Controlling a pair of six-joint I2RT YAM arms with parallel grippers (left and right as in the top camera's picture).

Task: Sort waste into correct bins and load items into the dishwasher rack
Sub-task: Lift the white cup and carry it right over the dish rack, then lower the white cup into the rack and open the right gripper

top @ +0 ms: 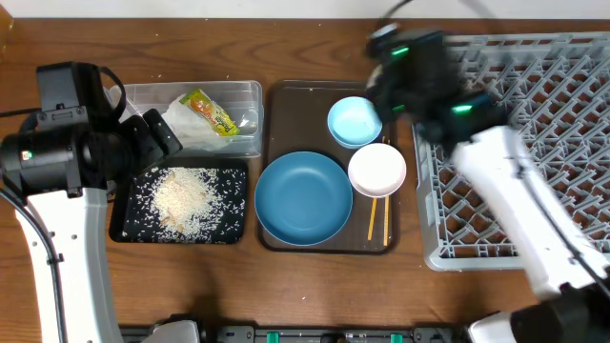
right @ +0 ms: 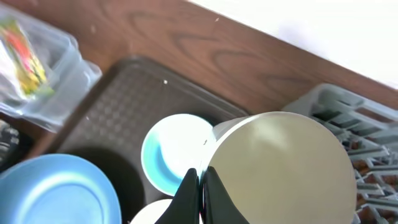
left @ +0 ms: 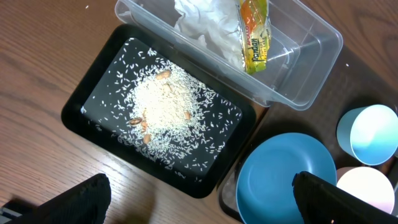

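My right gripper will next go to the empty grey dishwasher rack, swing over the tines inside its tray-side, tip the cup over, lower it and release it.
My right gripper is shut on the rim of the small cream cup, held above the light-blue bowl near the grey dishwasher rack. On the brown serving tray sit the blue plate, the white bowl and the chopsticks. The clear tub holds the napkin and the snack wrapper. Rice lies in the black tray. My left gripper hangs open over the black tray's back left corner, holding nothing.
The dark brown serving tray lies between the two bins and the rack. Bare wooden table runs along the front edge. The right arm's white link crosses over the rack's front part.
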